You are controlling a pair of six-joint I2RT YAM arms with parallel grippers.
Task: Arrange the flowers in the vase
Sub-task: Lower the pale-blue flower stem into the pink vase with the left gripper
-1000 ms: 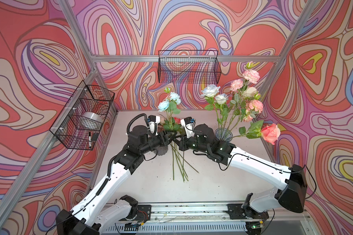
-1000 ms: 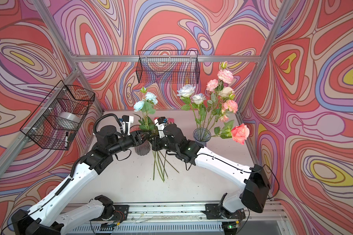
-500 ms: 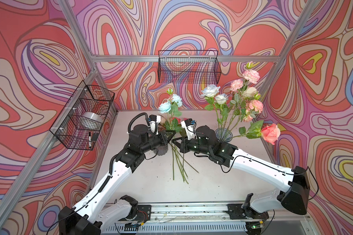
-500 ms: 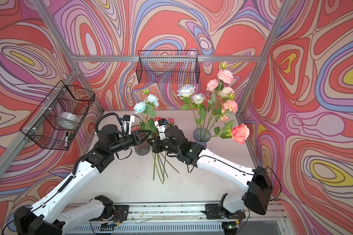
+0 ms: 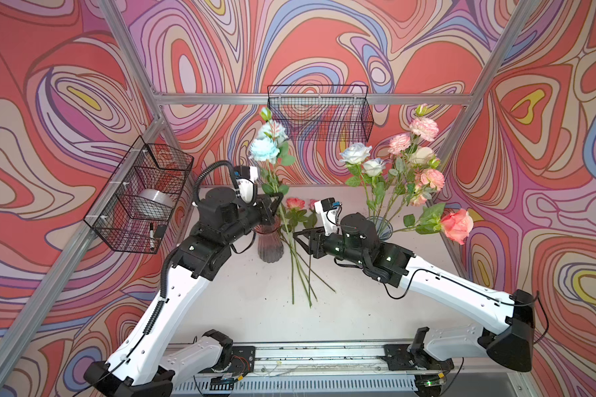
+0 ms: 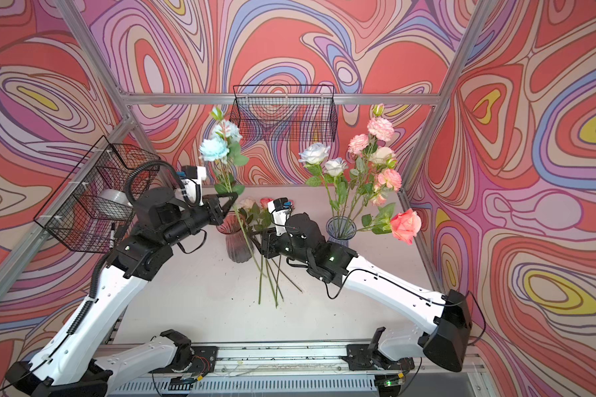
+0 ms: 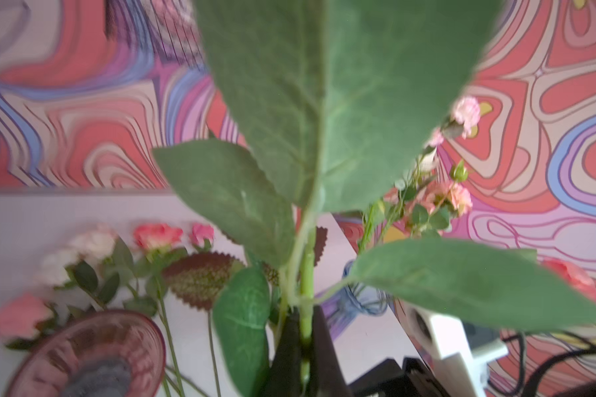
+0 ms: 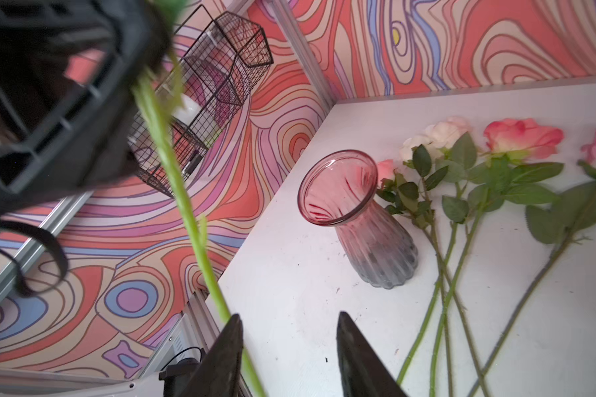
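Observation:
The left gripper lifts next, since the end of the flowers' stem hangs outside the pink vase. It then comes down toward the vase's opening (image 6: 230, 223) (image 7: 89, 362) below it and lets go.
My left gripper (image 5: 277, 199) (image 6: 234, 198) (image 7: 305, 323) is shut on the green stem of the pale blue flowers (image 5: 264, 151) (image 6: 214, 149), holding them upright above the empty pink vase (image 5: 270, 244) (image 6: 238, 244) (image 8: 358, 206). The right gripper (image 5: 298, 237) (image 8: 288, 316) is open just right of that vase. The stem's lower end (image 8: 183, 206) runs past one of its fingers, not pinched. Several coral and white flowers (image 5: 296, 206) (image 8: 523, 135) lie on the table beside the pink vase. A clear blue vase (image 5: 381, 228) (image 6: 339, 230) at the back right holds several pink, white and coral flowers.
A wire basket (image 5: 319, 113) hangs on the back wall. Another wire basket (image 5: 141, 196) on the left wall holds a roll of tape and a marker. The arms' mounting rail (image 5: 307, 350) runs along the table's front edge. A coral rose (image 5: 456, 225) leans far out to the right of the blue vase.
The left gripper shut on the pale blue flowers' stem and raised them up and to the left. The right gripper opened, let go of the stem and drew back slightly.

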